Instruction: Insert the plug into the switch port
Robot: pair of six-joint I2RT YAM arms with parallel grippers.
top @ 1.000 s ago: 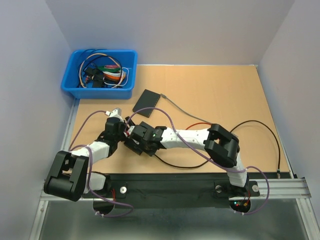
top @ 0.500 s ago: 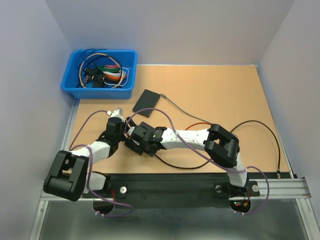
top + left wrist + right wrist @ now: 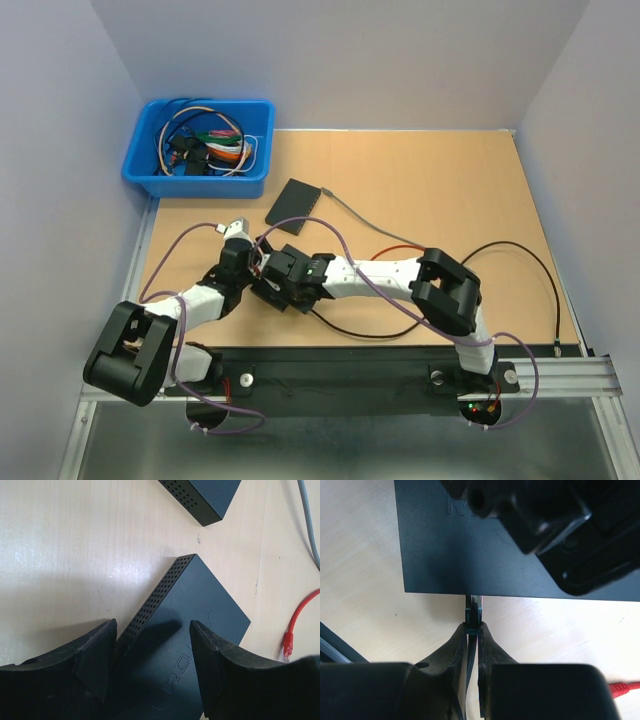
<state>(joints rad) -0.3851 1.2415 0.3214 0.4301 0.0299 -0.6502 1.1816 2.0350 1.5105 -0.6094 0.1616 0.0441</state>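
Note:
My right gripper needs to push toward the switch's near side point(image 3: 470, 592) next and then let go of the plug, because the plug's metal end still shows outside that side.
The black switch point(image 3: 192, 630) lies flat on the table, mostly hidden under both grippers in the top view point(image 3: 262, 275). My left gripper point(image 3: 152, 630) is open, its fingers point(image 3: 95, 655) either side of the switch's perforated end; I cannot tell if they touch it. My right gripper point(image 3: 472, 627) is shut on a black plug point(image 3: 473, 614). The plug's tip meets the switch's near side face point(image 3: 470, 592). The port itself is hidden. In the top view the two grippers point(image 3: 240, 265) point(image 3: 275, 283) sit close together.
A second black box point(image 3: 295, 205) with a grey cable point(image 3: 360, 220) lies behind the grippers and also shows in the left wrist view point(image 3: 202, 495). A red cable end point(image 3: 287, 645) lies right of the switch. A blue bin point(image 3: 200, 175) of cables stands at the back left.
My left arm has shifted slightly to the right over the switch. The right gripper and its plug have hardly moved.

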